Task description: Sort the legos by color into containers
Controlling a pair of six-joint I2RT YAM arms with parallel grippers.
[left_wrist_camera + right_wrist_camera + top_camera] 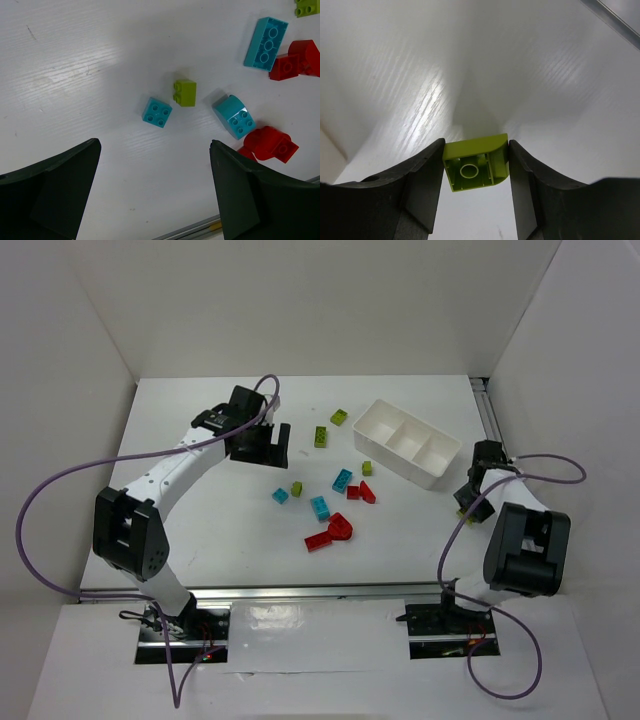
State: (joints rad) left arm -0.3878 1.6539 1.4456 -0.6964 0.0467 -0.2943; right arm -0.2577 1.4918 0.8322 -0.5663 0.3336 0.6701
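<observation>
My right gripper lifts next, then carries the lime green brick point(185, 93) outward over the white tray's middle section, which is empty and free to take green.
The white three-section tray point(392, 462) stands at the right rear, and I see no brick in its sections. Red, cyan and lime green legos lie loose left of it and in front of it. My left gripper point(275, 445) is open and empty, above the table left of the bricks. Its wrist view looks down between the open jaws point(155, 146) on a small cyan brick point(157, 112), a green brick point(185, 93) and a curved cyan brick point(234, 116). My right gripper point(466, 502) is shut on a lime green brick point(476, 169), just off the tray's near right corner.
Two green bricks point(339, 418) lie left of the tray's left end. Red bricks point(340, 525) lie nearest the front edge, with its metal rail point(320, 592). White walls close in the back and both sides. A purple cable loops beside each arm.
</observation>
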